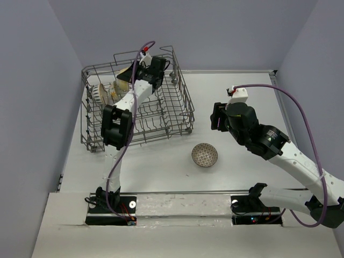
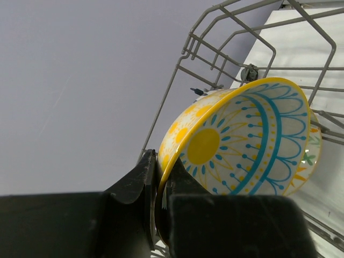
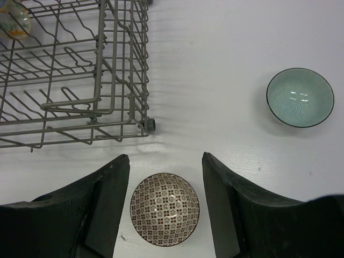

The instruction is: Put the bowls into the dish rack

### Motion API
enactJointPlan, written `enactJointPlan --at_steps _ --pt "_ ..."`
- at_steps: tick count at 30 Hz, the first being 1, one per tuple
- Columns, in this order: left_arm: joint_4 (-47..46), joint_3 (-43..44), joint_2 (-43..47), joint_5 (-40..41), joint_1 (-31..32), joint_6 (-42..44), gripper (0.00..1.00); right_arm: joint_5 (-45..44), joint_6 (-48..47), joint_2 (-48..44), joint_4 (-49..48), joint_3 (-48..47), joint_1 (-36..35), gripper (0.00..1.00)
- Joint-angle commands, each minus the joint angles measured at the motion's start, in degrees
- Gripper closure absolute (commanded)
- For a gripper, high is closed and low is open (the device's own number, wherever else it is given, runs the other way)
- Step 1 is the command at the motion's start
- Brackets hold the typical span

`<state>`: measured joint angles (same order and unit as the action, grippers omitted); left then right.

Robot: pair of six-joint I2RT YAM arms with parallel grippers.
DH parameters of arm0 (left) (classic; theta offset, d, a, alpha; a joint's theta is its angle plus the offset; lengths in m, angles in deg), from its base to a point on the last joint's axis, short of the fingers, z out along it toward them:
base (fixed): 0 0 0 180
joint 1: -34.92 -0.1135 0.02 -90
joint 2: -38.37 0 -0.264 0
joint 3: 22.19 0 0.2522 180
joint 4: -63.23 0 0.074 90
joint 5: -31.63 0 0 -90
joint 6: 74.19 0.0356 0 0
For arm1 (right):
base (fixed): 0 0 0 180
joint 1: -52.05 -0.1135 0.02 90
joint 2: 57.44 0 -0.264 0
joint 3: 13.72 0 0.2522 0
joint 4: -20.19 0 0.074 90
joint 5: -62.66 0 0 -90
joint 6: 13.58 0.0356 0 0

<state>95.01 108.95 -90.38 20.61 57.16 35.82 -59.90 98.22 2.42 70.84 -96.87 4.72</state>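
The rack slot beside the second flower bowl lies below my left gripper, down and to the right in the top view, so it goes that way next and releases.
The grey wire dish rack (image 1: 161, 115) stands at the back left. My left gripper (image 1: 133, 75) is over its far side, shut on the rim of a white bowl with yellow flowers and a teal ring (image 2: 242, 140), held on edge. A second flower bowl (image 2: 313, 156) stands just behind it. Other bowls (image 1: 102, 92) stand at the rack's left end. My right gripper (image 3: 165, 166) is open above the brown-patterned bowl (image 3: 164, 208), which lies on the table (image 1: 205, 155). The teal bowl (image 3: 300, 97) lies to its right; the right arm hides it in the top view.
The rack's near right corner with a small wheel (image 3: 151, 124) is close to the brown-patterned bowl. Grey walls enclose the table on the left, back and right. A flower bowl (image 3: 13, 19) shows inside the rack in the right wrist view.
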Motion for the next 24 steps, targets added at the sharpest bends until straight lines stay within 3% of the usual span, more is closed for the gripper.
enactJointPlan --at_steps 1,24 --pt "-7.6 -1.3 1.3 5.5 1.8 5.4 1.0 -0.6 -0.7 -0.6 -1.0 -0.3 0.0 0.38" --pt "-7.9 2.1 -4.3 2.8 1.2 5.2 1.0 -0.8 -0.9 -0.7 -1.1 0.1 0.0 0.38"
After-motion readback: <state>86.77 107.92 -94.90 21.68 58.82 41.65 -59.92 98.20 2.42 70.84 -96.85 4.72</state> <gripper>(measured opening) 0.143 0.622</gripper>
